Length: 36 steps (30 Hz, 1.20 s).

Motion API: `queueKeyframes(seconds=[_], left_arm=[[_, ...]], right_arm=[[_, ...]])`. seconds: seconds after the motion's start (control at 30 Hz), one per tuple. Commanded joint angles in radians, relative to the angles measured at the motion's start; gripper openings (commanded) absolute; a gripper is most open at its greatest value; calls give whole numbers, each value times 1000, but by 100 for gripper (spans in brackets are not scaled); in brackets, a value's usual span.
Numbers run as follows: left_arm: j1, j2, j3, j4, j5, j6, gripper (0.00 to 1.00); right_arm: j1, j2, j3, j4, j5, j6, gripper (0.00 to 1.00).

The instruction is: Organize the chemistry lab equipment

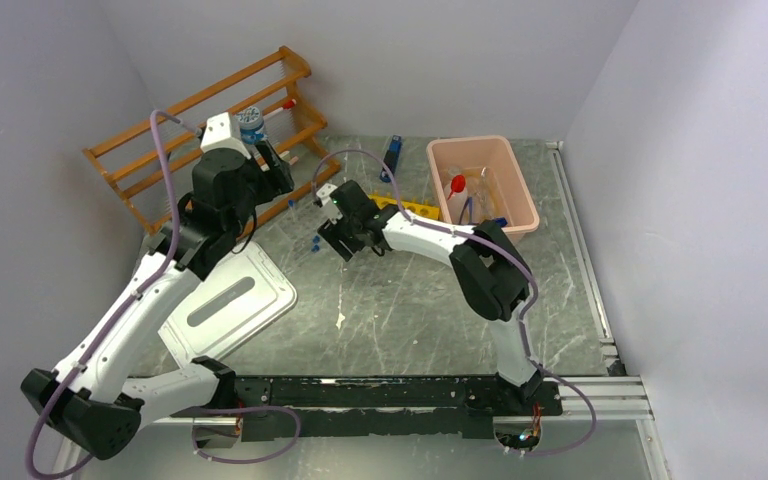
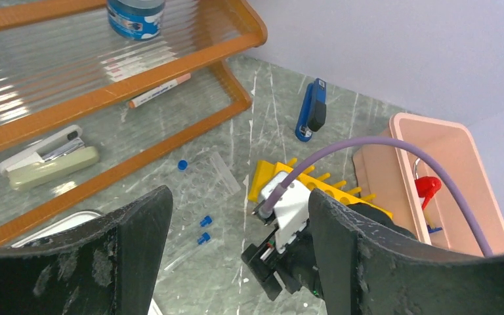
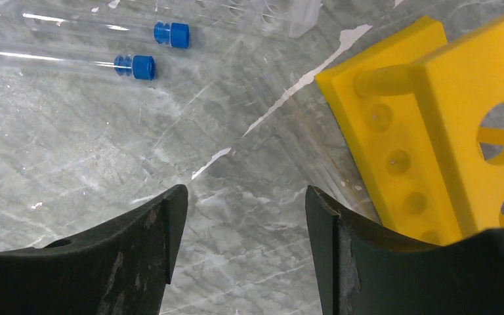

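My right gripper next moves down and turns away from the yellow tube rack, onto the third clear tube near the tube's far end, since it slants to my fingers.
Two blue-capped clear tubes lie flat on the grey table, ahead and left of my right gripper. That gripper is open with only bare table between its fingers. A third clear tube lies against the yellow tube rack on its right. My left gripper hangs open and empty higher up, by the wooden shelf, looking down on the right wrist and the tubes. From above, the right gripper is near the tubes. A red-capped squeeze bottle stands in the pink bin.
A clear well plate lies beside the tubes. A blue stapler rests behind the rack. The shelf holds a blue-lidded jar, a marker and a white stapler. A white tray sits at the front left.
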Motion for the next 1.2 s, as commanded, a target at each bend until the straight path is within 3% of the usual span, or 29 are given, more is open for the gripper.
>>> queueKeyframes(seconds=[0.0,0.2,0.6,0.97,1.03,1.17], left_arm=[[7,40,69,6,56,-6,80],[7,42,55,21,79,-14,80],[7,35,58,54,30,24,80],[7,57,41,68,53,15,80],[7,63,41,72,56,12,80],[7,72,39,81,71,6,80]], right_arm=[[5,23,10,36,23,-89,70],[0,96,92,1,41,-158,69],[-58,199,192,-96,-175,-203,65],[-65,193,210,-201,-270,-249,46],[-65,192,215,-210,-274,-250,48],[-66,193,200,-196,-229,-255,60]])
